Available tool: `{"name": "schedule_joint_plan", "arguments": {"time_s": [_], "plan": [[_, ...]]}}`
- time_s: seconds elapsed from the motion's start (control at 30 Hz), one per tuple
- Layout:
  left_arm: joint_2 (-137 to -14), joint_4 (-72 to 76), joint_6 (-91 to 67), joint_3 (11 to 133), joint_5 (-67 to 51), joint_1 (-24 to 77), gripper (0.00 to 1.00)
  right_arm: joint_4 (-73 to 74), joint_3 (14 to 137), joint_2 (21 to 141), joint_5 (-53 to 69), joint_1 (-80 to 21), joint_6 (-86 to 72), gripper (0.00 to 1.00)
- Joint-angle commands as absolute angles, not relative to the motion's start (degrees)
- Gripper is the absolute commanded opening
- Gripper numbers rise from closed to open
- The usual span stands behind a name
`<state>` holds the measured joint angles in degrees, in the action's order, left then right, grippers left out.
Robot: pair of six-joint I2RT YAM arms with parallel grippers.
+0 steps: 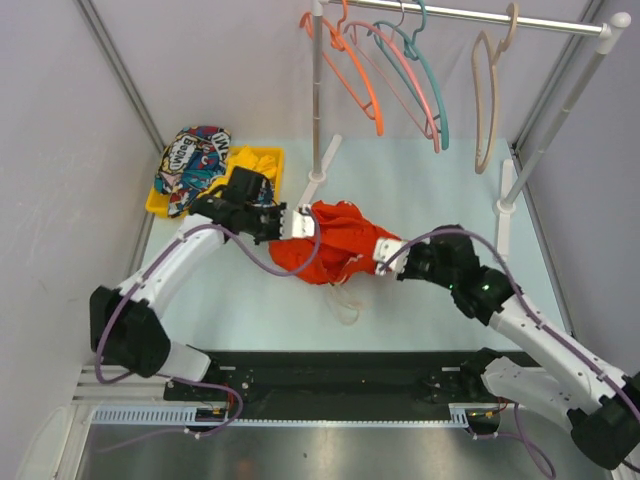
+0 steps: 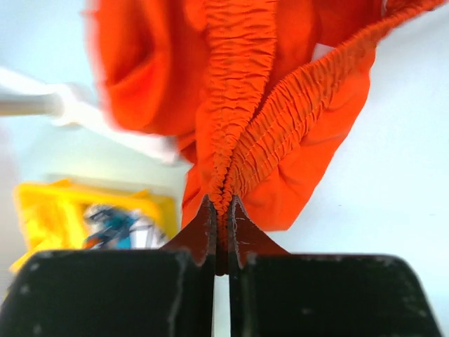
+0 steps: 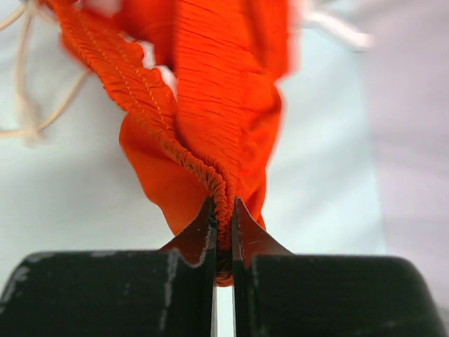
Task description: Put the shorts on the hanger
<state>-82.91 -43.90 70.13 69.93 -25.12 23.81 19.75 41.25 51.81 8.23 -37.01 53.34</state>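
Observation:
My left gripper rises next, then moves back and down to release the shorts' waistband on the bare tabletop, which lies below it toward the base.
The orange-red shorts point(image 1: 335, 243) hang bunched between both grippers over the middle of the table, with the cream drawstring point(image 1: 347, 303) trailing below. My left gripper point(image 1: 295, 222) is shut on the elastic waistband point(image 2: 231, 119) at the shorts' left end. My right gripper point(image 1: 385, 256) is shut on the waistband point(image 3: 203, 168) at the right end. The beige hanger point(image 1: 487, 95) hangs on the rail at the back right, apart from the shorts.
An orange hanger point(image 1: 352, 70), a pink hanger point(image 1: 400, 70) and a teal hanger point(image 1: 428, 70) hang on the rail point(image 1: 480, 17). The rail's post point(image 1: 317, 90) stands just behind the shorts. A yellow bin point(image 1: 262, 165) with a comic-print garment point(image 1: 192, 165) sits back left.

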Motion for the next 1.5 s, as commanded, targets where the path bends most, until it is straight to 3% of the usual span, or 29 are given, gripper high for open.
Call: {"name": "schedule_joint_plan", "arguments": {"time_s": [0.0,0.23,0.37,0.43,0.6,0.77,0.93,1.03,1.13,1.17,1.2,1.27,1.33,1.43,1.47], "plan": [[-73.0,-48.4,60.7,79.8,-35.6,19.2,0.00,23.3,52.9,48.8,9.0,-30.7,45.1,0.00],[-66.6,-47.7,50.4,91.7,-39.6,18.9,0.00,28.7,74.5,50.4,11.3,-27.9,39.7,0.00],[-68.7,-54.4,49.5,100.8,-41.1,18.7,0.01,34.1,80.4,51.3,11.1,-27.9,40.0,0.00],[-68.6,-56.9,50.0,99.7,-42.4,18.6,0.06,35.8,80.2,51.3,11.2,-27.9,41.4,0.00],[-66.7,-55.4,54.7,82.8,-39.7,18.6,0.08,41.1,69.2,50.7,14.1,-28.1,44.3,0.00],[-65.7,-50.5,58.0,64.6,-36.6,18.6,0.06,36.8,54.7,50.4,12.8,-31.4,49.6,0.00],[-66.9,-44.3,57.0,56.1,-34.7,18.6,0.02,31.3,43.4,51.9,8.4,-37.8,52.9,0.00],[-67.2,-42.0,56.8,52.6,-34.8,18.7,0.05,28.7,41.1,53.3,6.2,-40.3,53.3,0.00],[-66.9,-41.7,57.6,50.0,-34.6,18.8,0.20,28.7,40.8,53.7,6.1,-40.7,52.5,0.18],[-66.6,-42.1,58.1,49.0,-34.5,18.9,0.26,28.9,41.0,53.7,5.9,-40.7,52.3,0.36],[-66.2,-42.3,58.4,48.5,-34.4,18.9,0.36,29.4,41.2,53.4,5.8,-40.7,51.8,0.47],[-65.9,-42.5,58.4,47.9,-33.8,19.1,0.45,31.4,42.9,52.7,5.6,-40.7,50.8,0.73],[-65.7,-42.4,56.3,48.3,-33.2,19.0,0.58,34.9,44.9,51.4,5.9,-40.7,49.4,0.78],[-65.6,-44.1,54.0,50.4,-33.6,19.0,0.66,41.4,50.4,49.8,7.0,-40.8,45.8,0.83],[-65.4,-44.5,53.2,51.3,-33.7,19.0,0.70,43.3,52.0,48.4,7.5,-40.9,44.6,0.89]]}}
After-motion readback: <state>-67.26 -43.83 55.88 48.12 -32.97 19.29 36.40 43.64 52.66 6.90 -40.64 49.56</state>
